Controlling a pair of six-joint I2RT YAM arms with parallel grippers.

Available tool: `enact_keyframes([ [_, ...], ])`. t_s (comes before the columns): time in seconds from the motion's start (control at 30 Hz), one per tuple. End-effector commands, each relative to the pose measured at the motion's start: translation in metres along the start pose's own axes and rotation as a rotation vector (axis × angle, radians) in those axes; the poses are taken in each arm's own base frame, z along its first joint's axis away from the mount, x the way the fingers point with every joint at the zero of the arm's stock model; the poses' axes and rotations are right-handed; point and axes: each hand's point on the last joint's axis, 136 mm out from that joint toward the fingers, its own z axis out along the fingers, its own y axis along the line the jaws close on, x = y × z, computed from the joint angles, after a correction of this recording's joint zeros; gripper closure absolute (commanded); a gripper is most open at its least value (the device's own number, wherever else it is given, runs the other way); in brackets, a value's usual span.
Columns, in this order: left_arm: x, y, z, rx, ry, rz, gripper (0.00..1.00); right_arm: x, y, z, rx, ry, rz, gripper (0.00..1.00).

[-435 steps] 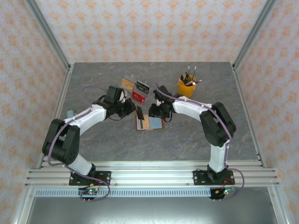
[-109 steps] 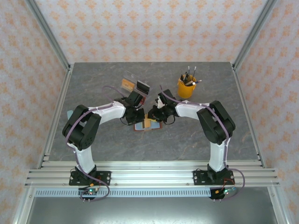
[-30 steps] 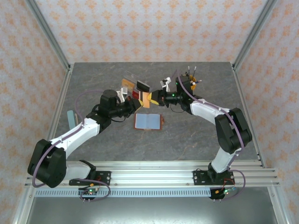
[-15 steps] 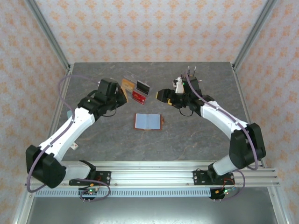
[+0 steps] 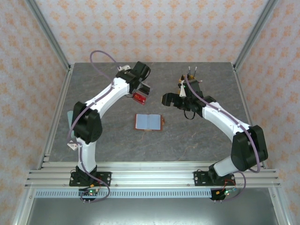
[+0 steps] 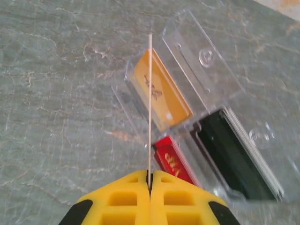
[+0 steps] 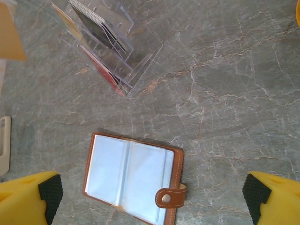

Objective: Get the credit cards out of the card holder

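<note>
The orange card's slot lies at an angle below my left gripper, so I should next lower my left gripper and turn it to release the thin credit card (image 6: 149, 103) in that slot.
The card holder (image 5: 149, 122) lies open on the table, brown leather with pale blue pockets (image 7: 131, 180) that look flat. My left gripper (image 6: 149, 172) is shut on a thin credit card (image 6: 149, 103), seen edge-on and upright. It hangs over the clear acrylic stand (image 6: 206, 61), beside the slot that holds an orange card (image 6: 161, 91). In the top view the left gripper (image 5: 139, 83) hovers at that stand. My right gripper (image 7: 150, 201) is open wide above the card holder, nothing between its fingers (image 7: 28, 197). It sits right of the stand in the top view (image 5: 169, 99).
The acrylic stand (image 7: 112, 51) also holds a red card (image 6: 173, 161) and black cards (image 6: 234, 159). A yellow cup of pens (image 5: 189, 77) stands behind the right arm. A pale strip (image 5: 69, 117) and a small white tag (image 5: 72, 146) lie at the left edge.
A second ago both grippers met at an orange card above the card holder. The right gripper opened and drew back right. The left arm swung the card back over the acrylic stand.
</note>
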Motion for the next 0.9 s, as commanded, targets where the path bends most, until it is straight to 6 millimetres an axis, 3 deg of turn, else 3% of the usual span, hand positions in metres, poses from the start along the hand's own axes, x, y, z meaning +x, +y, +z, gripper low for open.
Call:
enact_keyframes([
  [0.0,-0.014,0.013,0.006,-0.146,-0.080,-0.066,1.00,0.003,-0.009,-0.003,0.038,-0.006,-0.016,0.00],
  [0.3,-0.016,0.006,0.026,-0.187,-0.138,-0.268,1.00,0.010,-0.011,0.004,0.029,0.025,-0.007,0.00],
  [0.63,0.002,-0.011,0.068,-0.097,0.009,-0.397,1.00,0.012,-0.011,0.006,0.029,0.042,-0.001,0.00],
  [0.87,0.001,-0.007,0.074,-0.118,0.001,-0.410,1.00,0.012,-0.010,0.006,0.025,0.049,-0.002,0.00],
])
